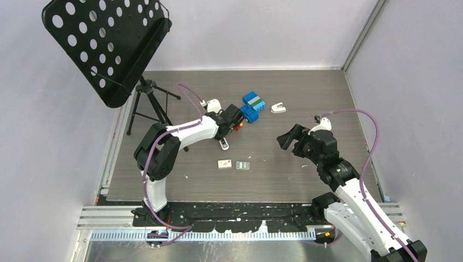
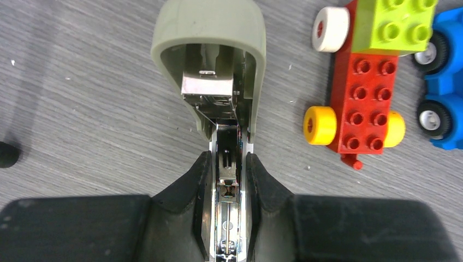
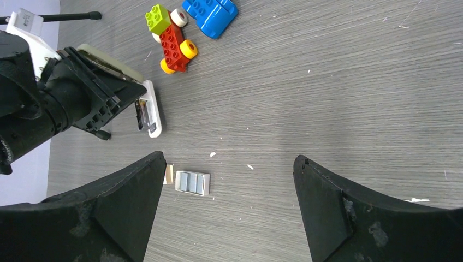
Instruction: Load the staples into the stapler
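My right gripper will move outward and down to close on the white claw-shaped piece's near arm (image 1: 279, 110), since a finger fits the gap beside it.
My left gripper (image 2: 228, 158) is shut on the stapler (image 2: 207, 33), its fingers clamping the white base from both sides. The grey-beige top is swung open and the bare metal channel shows between the fingers. In the top view the left gripper (image 1: 232, 123) sits mid-table, with the stapler's white end (image 1: 224, 143) sticking out toward the near side. The staples (image 3: 192, 183) are grey strips lying in a small open white tray (image 1: 243, 165). My right gripper (image 3: 229, 164) is open and holds nothing; it hovers (image 1: 292, 139) to the right of the tray.
A whitish box with a pinkish label (image 1: 224, 164) lies just left of the tray. A red toy car (image 2: 363, 103) and a blue one (image 2: 442, 114) stand right beside the stapler. A white claw-shaped piece (image 1: 278, 107) lies farther back, and a music stand on a tripod (image 1: 106, 43) stands at back left.
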`<state>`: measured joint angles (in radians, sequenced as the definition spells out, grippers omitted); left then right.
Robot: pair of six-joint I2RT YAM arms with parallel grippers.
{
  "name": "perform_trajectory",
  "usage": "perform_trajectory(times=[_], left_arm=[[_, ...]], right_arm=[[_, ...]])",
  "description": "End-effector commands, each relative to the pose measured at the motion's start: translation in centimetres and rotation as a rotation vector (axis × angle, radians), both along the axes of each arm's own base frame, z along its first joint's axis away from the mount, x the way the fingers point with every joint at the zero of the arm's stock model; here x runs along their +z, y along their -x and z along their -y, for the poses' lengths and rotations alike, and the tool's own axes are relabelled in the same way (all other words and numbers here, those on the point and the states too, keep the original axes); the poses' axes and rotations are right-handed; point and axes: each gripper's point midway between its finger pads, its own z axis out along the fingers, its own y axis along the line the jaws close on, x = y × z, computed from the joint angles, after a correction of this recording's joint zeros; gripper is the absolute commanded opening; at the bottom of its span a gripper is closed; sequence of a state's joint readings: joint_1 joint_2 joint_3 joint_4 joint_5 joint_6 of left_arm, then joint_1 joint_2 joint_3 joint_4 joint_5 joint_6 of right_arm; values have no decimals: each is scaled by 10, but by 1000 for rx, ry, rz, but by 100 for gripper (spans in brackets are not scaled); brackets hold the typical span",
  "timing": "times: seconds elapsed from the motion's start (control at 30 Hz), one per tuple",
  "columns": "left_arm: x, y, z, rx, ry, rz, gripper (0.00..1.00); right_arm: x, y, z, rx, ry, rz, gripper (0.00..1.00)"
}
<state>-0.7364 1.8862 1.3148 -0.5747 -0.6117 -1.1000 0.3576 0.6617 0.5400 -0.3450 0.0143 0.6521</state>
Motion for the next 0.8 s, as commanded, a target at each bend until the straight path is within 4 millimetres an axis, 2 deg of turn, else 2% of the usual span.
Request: perform_trajectory(times=[0.0, 0.07, 0.23, 0.37, 0.6, 0.77], left_arm=[[-1, -1, -5, 52, -4, 2, 0], [-4, 1, -5, 50, 0, -4, 2], [-10, 5, -2, 30, 23, -19, 24], [-6, 8, 2, 13, 60, -21, 34], [13, 18, 3, -5, 123, -6, 62], [38, 31, -1, -46, 192, 36, 82]], right_arm=[[6, -3, 2, -4, 11, 27, 91], [4, -3, 2, -3, 13, 20, 91], [4, -3, 1, 2, 15, 14, 91], [4, -3, 1, 4, 17, 10, 91], [0, -4, 0, 9, 30, -26, 91], [-7, -10, -2, 11, 64, -91, 91]])
